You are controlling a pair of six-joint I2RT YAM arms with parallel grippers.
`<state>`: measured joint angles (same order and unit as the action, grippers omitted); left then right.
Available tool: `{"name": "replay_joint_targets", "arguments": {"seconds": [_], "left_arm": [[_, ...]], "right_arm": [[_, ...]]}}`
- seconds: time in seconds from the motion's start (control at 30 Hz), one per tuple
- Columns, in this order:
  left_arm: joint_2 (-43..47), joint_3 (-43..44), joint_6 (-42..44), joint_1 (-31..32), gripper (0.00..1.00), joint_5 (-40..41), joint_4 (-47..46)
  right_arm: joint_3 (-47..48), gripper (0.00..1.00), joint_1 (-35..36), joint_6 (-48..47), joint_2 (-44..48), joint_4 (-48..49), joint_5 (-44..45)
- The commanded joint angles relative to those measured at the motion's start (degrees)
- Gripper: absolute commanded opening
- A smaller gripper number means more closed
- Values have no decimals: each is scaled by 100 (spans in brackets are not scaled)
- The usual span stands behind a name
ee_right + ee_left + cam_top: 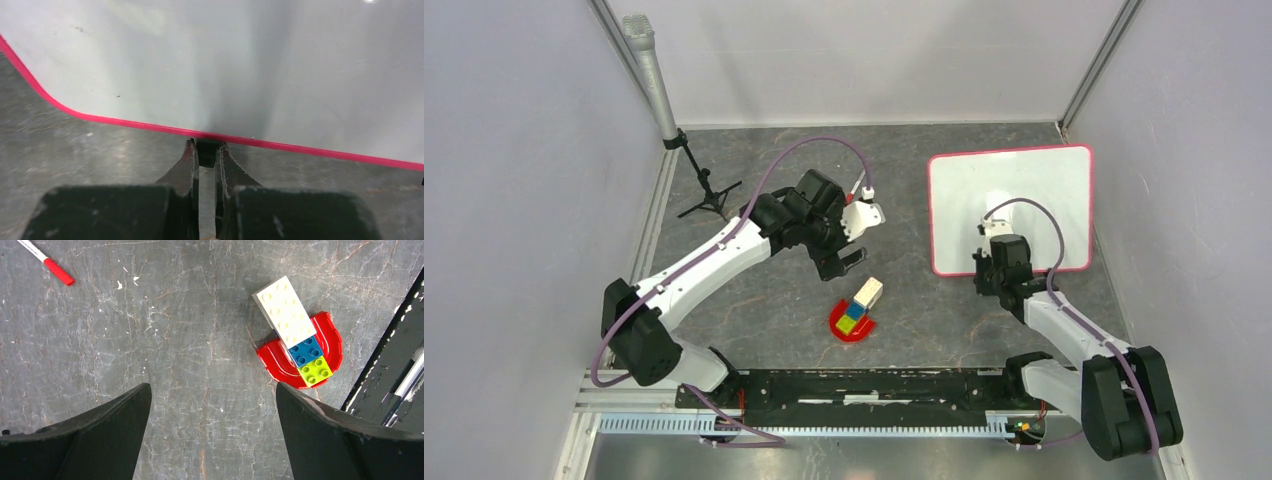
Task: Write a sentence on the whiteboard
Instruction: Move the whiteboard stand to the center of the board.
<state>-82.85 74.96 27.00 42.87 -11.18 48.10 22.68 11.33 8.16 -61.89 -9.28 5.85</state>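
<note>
The whiteboard (1014, 205) lies off the middle of the table, so my right gripper should next slide toward the red curved piece, turning and dragging it by its black clip before letting go.
The whiteboard (1014, 205) lies flat at the right of the table, glossy white with a pink border and nothing written on it. My right gripper (990, 262) sits at its near edge. In the right wrist view this gripper (206, 148) is shut on a small black clip (206, 153) on the board's pink rim (310, 149). My left gripper (846, 262) hangs open over bare table (212, 387), holding nothing. A white marker with a red cap (51, 267) lies on the table beyond the left gripper's fingers and slightly to the right.
A red curved piece with white, blue and green bricks on it (856, 312) lies at mid-table, just right of the left fingers (300, 347). A microphone on a black tripod (664, 100) stands at the back left. A black rail (874, 385) runs along the near edge.
</note>
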Motion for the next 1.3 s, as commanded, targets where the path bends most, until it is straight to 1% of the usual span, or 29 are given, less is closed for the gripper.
{"name": "replay_joint_targets", "arguments": {"seconds": [0.0, 0.17, 0.33, 0.4, 0.5, 0.57, 0.63, 0.7, 0.8, 0.87, 0.93, 1.1, 1.27], "left_arm": [[231, 76, -124, -51, 100, -292, 55], [201, 54, 125, -51, 100, -244, 236], [109, 432, 164, -51, 100, -341, 462], [174, 452, 282, -6, 100, -460, 456], [216, 435, 481, 291, 100, -398, 463], [246, 408, 640, 647, 100, -310, 472], [214, 396, 851, 1063, 100, -42, 482], [80, 536, 887, 1274, 100, 43, 489], [-136, 889, 641, 1271, 100, 26, 482], [-106, 972, 498, 1213, 100, 28, 299], [-54, 969, 353, 1123, 100, -25, 184], [118, 635, 504, 1062, 100, 159, 276], [255, 599, 367, 835, 100, 113, 311]], "right_arm": [[-144, 0, 466, -209, 4, 198, -1492], [-246, 0, 806, -372, 197, 290, -1987], [-318, 0, 1168, -479, 255, 277, -2137], [-320, 0, 1349, -472, 237, 299, -2159], [-250, 0, 1542, -388, 141, 386, -2194], [-212, 0, 1711, -342, 69, 454, -2222], [-193, 0, 1880, -311, -3, 510, -2190], [-179, 0, 2027, -306, -67, 549, -2163], [-152, 0, 2229, -251, -129, 575, -2147], [-138, 0, 2356, -186, -164, 678, -2139], [-111, 0, 2467, -87, -255, 800, -2179], [19, 0, 2721, 191, -622, 1182, -2250], [152, 0, 3061, 479, -877, 1504, -2296]]}}
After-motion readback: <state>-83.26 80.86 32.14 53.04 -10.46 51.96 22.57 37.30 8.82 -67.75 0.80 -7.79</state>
